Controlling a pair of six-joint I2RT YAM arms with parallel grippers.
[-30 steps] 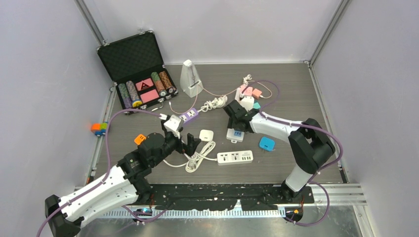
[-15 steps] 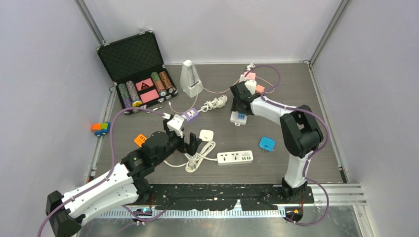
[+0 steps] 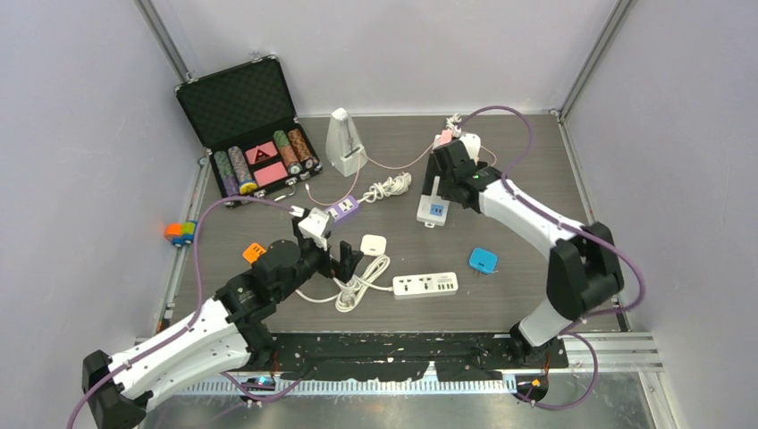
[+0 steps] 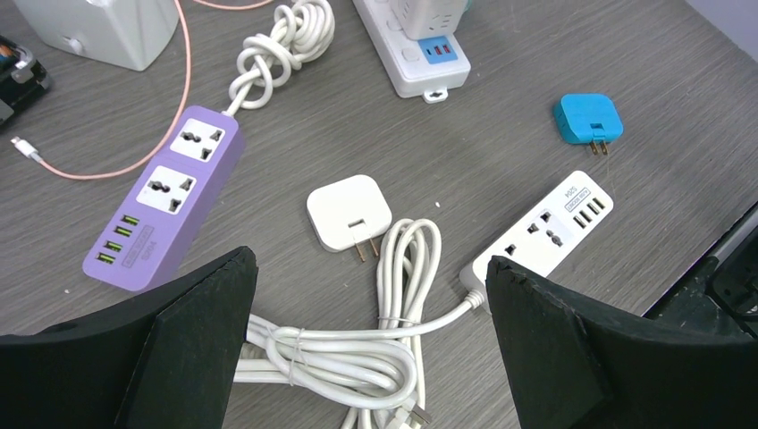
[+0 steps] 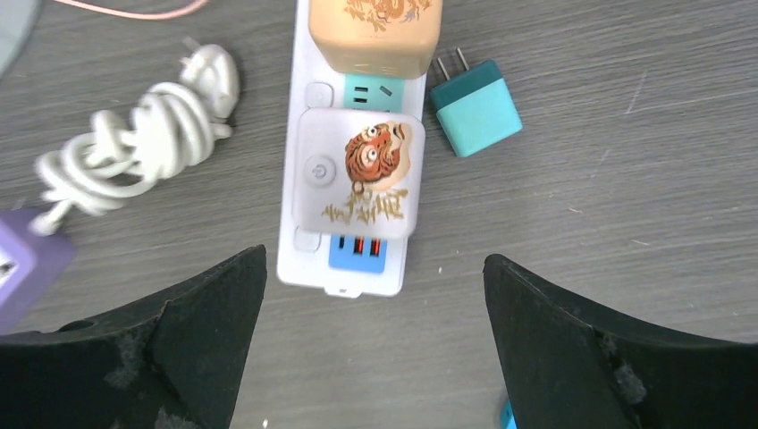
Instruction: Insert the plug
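Note:
The blue plug [image 3: 483, 260] lies loose, so the right gripper moves back from the power strip next and turns to lower around the blue plug's sides.
A white power strip with a blue USB panel [image 3: 433, 211] lies right of centre. In the right wrist view this strip [image 5: 308, 259] carries a white tiger-print plug [image 5: 362, 174] and a tan plug [image 5: 375, 31], both seated in it. A teal plug [image 5: 475, 105] lies loose beside it. My right gripper [image 5: 374, 257] is open and empty above the strip's near end; it also shows in the top view [image 3: 450, 170]. My left gripper [image 4: 368, 264] is open and empty above a white cable bundle [image 4: 393, 304], near a loose white plug [image 4: 349, 212].
A second white strip [image 3: 425, 285] and a blue plug [image 3: 484, 260] lie near the front. A purple strip [image 3: 341, 209], a white metronome [image 3: 343, 141] and an open chip case [image 3: 246, 125] stand at the back left. An orange block [image 3: 253, 252] lies left.
My right gripper moved towards the far side, and the blue-panel strip shifted back with it. The gripper now stands farther back over the strip. My left arm barely moved.

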